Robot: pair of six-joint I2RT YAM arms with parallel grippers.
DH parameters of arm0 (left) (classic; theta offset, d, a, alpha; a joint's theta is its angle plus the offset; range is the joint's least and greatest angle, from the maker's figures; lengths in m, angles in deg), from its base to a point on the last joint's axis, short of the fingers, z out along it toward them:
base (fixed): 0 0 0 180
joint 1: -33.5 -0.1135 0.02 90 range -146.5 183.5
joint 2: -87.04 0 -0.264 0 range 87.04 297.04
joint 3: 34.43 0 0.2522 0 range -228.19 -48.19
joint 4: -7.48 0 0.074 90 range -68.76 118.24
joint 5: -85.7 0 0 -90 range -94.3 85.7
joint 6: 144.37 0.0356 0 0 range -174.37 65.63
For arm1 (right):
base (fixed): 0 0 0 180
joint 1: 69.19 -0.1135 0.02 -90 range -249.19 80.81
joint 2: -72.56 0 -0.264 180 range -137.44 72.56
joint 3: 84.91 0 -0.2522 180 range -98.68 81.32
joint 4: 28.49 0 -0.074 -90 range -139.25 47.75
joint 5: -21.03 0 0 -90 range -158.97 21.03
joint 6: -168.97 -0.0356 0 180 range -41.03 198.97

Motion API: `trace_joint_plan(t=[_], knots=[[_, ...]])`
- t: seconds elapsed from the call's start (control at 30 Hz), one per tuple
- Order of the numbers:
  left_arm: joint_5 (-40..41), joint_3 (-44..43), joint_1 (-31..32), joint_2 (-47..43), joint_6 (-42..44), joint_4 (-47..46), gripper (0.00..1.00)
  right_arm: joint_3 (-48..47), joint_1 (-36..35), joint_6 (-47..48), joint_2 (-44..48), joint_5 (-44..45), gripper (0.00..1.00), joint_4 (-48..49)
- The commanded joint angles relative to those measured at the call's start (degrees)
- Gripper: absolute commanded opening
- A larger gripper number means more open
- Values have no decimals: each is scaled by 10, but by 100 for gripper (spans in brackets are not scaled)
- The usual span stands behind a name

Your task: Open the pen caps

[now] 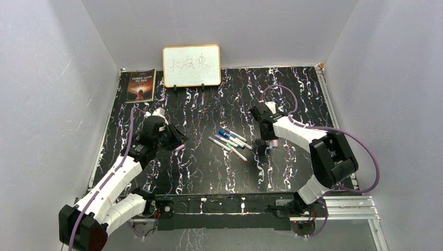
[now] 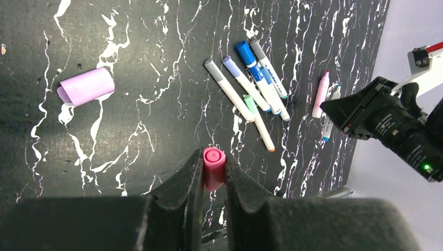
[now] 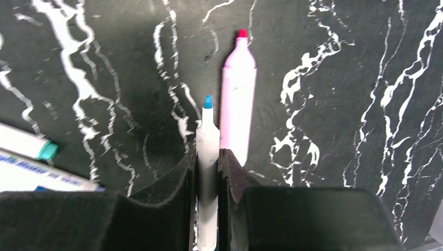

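I will lower my right gripper to the table first, to put the white pen's body down beside the thick pink marker.
My left gripper (image 2: 214, 157) is shut on a pink pen cap (image 2: 214, 170) and holds it above the table, left of the pens; it is hidden in the top view (image 1: 177, 142). A lilac cap (image 2: 86, 86) lies loose on the table. My right gripper (image 3: 208, 157) is shut on the barrel of a white pen (image 3: 208, 137) whose blue tip is bare. The thick pink marker (image 3: 239, 104) lies right beside it, its red tip bare. Several capped white pens (image 2: 251, 89) lie in a cluster at mid-table (image 1: 232, 140), left of my right gripper (image 1: 265, 142).
A small whiteboard (image 1: 191, 65) stands and a book (image 1: 141, 85) lies flat at the back edge of the black marbled table (image 1: 209, 172). Grey walls close in both sides. Two capped pens (image 3: 26, 151) lie at the left edge of the right wrist view.
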Motion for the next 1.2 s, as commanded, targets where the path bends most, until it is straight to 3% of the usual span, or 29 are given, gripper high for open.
trace_joint_plan(t=[0.0, 0.27, 0.53, 0.83, 1.17], knots=[[0, 6, -3, 2, 15, 18, 0, -23, 29, 34, -14, 13, 0, 37], [9, 1, -3, 28, 28, 24, 0, -39, 49, 41, -47, -34, 5, 55], [14, 0, -4, 49, 37, 26, 0, -26, 49, 38, -43, -58, 23, 61], [34, -30, -3, 109, 62, 46, 1, -44, 49, 37, -28, -67, 26, 36], [109, -91, -4, 215, 129, 77, 3, -61, 48, 23, 44, -159, 48, 13]])
